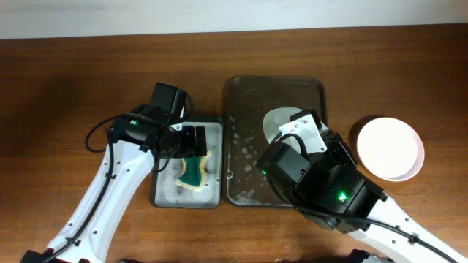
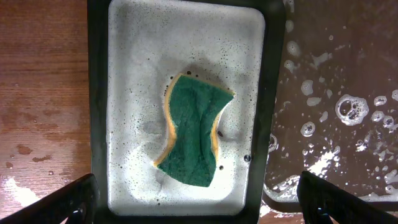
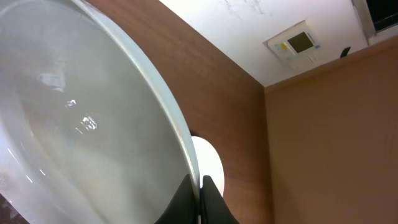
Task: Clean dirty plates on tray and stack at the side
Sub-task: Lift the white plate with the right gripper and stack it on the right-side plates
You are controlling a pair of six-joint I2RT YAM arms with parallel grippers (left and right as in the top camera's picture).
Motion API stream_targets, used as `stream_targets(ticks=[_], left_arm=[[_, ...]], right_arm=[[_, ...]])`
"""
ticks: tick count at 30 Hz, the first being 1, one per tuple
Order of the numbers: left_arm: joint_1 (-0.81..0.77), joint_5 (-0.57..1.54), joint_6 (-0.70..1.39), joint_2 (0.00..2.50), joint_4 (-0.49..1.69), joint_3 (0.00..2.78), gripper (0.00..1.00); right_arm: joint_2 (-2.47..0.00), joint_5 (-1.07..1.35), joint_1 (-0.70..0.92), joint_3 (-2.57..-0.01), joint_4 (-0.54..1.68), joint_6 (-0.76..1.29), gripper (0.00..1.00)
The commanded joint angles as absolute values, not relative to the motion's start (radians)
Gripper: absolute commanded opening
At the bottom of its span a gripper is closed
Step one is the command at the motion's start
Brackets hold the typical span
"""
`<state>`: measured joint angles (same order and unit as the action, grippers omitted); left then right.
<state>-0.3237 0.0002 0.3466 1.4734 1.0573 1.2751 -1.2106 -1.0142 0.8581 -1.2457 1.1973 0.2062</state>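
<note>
My right gripper swings to the right in the overhead view next, lowers the tilted plate onto the white plate [image 1: 390,149] [image 3: 210,159] and releases it, as the stack starts there.
My right gripper [image 3: 199,190] is shut on the rim of a pale plate [image 3: 81,118] and holds it tilted up on edge over the dark brown tray [image 1: 241,95]; the plate shows in the overhead view [image 1: 276,120] behind the arm. A white plate [image 1: 390,148] lies on the table right of the tray. My left gripper [image 2: 196,199] is open and empty above the small grey tray [image 2: 186,37]. A green and yellow sponge [image 2: 193,130] lies in its foam, seen also in the overhead view [image 1: 194,172].
The brown tray's floor is wet with soap bubbles [image 2: 348,109]. The wooden table [image 1: 73,80] has wet spots left of the grey tray [image 2: 25,149]. The right arm's body covers the tray's lower right part.
</note>
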Motion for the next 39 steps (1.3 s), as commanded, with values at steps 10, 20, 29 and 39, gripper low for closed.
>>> stream_targets(ticks=[10, 20, 29, 39], left_arm=[[-0.319, 0.004, 0.343, 1.460, 1.056, 1.278, 1.00], [-0.319, 0.004, 0.343, 1.460, 1.056, 1.278, 1.00], [-0.319, 0.004, 0.343, 1.460, 1.056, 1.278, 1.00], [-0.319, 0.004, 0.343, 1.460, 1.056, 1.278, 1.00]], right_arm=[[-1.203, -0.999, 0.863, -1.322, 1.145, 0.265, 0.04], [-1.219, -1.051, 0.836, -1.322, 1.243, 0.267, 0.04], [-1.225, -0.357, 0.316, -1.320, 1.206, 0.405, 0.04], [-1.613, 0.251, -0.749, -1.320, 1.080, 0.175, 0.04]])
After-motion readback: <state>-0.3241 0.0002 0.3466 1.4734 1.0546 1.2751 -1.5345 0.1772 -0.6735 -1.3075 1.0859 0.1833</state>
